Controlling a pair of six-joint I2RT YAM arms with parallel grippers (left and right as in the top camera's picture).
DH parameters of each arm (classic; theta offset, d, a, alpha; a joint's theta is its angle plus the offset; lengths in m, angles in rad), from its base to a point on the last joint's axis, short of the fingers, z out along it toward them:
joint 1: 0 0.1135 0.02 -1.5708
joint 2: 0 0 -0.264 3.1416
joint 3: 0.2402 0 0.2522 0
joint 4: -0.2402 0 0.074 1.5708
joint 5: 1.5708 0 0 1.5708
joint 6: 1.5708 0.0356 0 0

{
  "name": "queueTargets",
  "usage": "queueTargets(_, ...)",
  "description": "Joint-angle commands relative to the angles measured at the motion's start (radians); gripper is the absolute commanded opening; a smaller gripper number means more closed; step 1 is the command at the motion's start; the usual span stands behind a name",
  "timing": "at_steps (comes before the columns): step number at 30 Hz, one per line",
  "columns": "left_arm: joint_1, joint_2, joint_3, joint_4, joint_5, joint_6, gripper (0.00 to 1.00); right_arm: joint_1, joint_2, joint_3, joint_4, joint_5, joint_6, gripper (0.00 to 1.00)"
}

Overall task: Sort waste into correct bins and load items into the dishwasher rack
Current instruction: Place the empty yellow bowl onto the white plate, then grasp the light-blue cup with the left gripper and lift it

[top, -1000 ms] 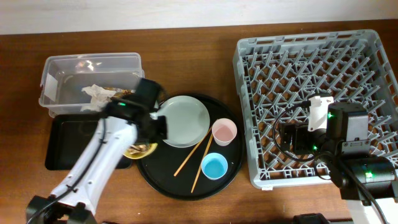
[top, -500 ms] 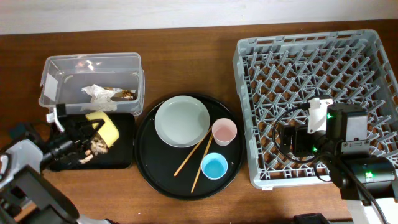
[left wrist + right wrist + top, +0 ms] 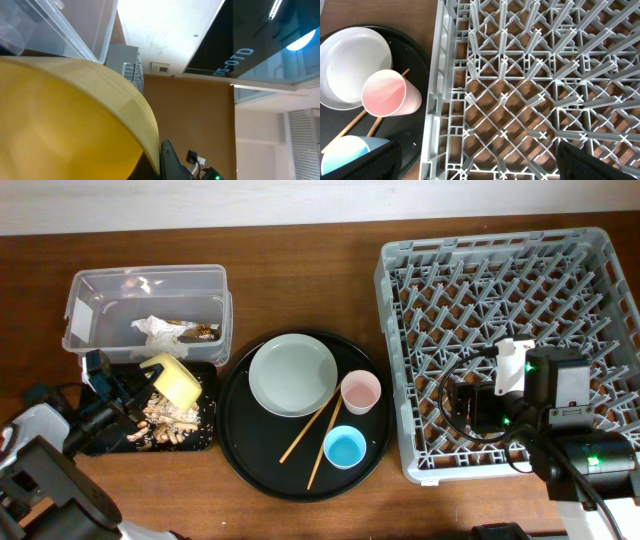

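Observation:
My left gripper should carry the small yellow bowl [image 3: 173, 380] to the right in the overhead view and down onto the plate [image 3: 292, 375], because the bowl's scraps are already on the tray.
My left gripper [image 3: 140, 388] is shut on the small yellow bowl [image 3: 173, 380] and holds it tilted over the shallow black tray [image 3: 203, 438]. Beige food scraps [image 3: 165, 420] lie on that tray. The bowl fills the lower left of the left wrist view [image 3: 65, 120], with one finger [image 3: 169, 160] on its rim. The clear tub [image 3: 100, 290] holds a white napkin [image 3: 153, 328] and a gold wrapper [image 3: 205, 332]. The plate [image 3: 292, 375], pink cup [image 3: 360, 392], blue cup [image 3: 345, 447] and chopsticks [image 3: 312, 430] sit on the round black tray. My right gripper [image 3: 480, 167] is open and empty over the grey rack [image 3: 500, 290] near its left wall.
The round black tray [image 3: 245, 455] lies between the bins and the rack. The right wrist view shows the rack's left wall [image 3: 432, 100], the pink cup [image 3: 387, 92] and the plate [image 3: 350, 55]. Bare wooden table [image 3: 300, 270] lies behind.
My left arm carried the yellow bowl from the round tray to the black rectangular tray and tipped it. More scraps now lie on the tray. The right arm has not moved.

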Motion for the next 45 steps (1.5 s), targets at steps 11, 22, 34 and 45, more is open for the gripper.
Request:
queueTargets(11,-0.575,-0.319,0.149,0.065,-0.680,0.016,0.00,-0.006,-0.003,0.011,-0.005,0.005,0.008,0.99)
queueTargets(22,-1.123,-0.008,0.154,0.365,-1.256,0.016,0.14,-0.006,0.001,0.011,-0.021,0.005,0.008,0.99)
queueTargets(34,-1.342,-0.180,0.149,-0.111,-1.285,-0.082,0.44,-0.006,0.002,0.011,-0.029,0.005,0.008,0.99)
queueTargets(45,-1.354,-0.286,0.067,0.026,-1.295,-0.217,0.00,-0.007,0.007,0.011,-0.004,0.102,0.029,0.99)
